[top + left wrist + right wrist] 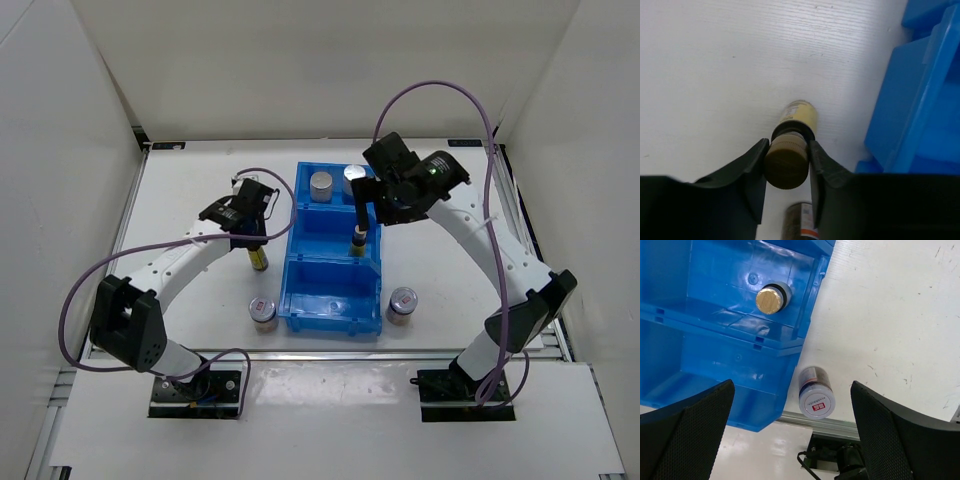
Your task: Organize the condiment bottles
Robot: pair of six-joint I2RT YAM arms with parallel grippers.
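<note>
The middle compartment's free side [319,236] lies to the right of my left gripper in the top view, so I will next lift the bottle over the box's outer left side and lower it there.
My left gripper [786,161] is shut on the brown cap of a slim yellow-labelled bottle [803,114] [258,258], which is held up off the white table left of the bin. A second slim bottle [358,243] stands in the bin's middle compartment, and its cap shows in the right wrist view [770,299]. Two silver-capped bottles [320,185] [354,173] stand in the far compartment. One squat jar [262,311] stands left of the bin's near end and another [402,303] to its right. My right gripper [792,386] hangs open high above the bin's right side, holding nothing.
The blue three-compartment bin [330,312] lies in the middle of the table, with nothing in its near compartment. The bin's wall [920,100] is close on the right of my left gripper. White walls enclose the table, and a metal rail [820,422] runs along its near edge.
</note>
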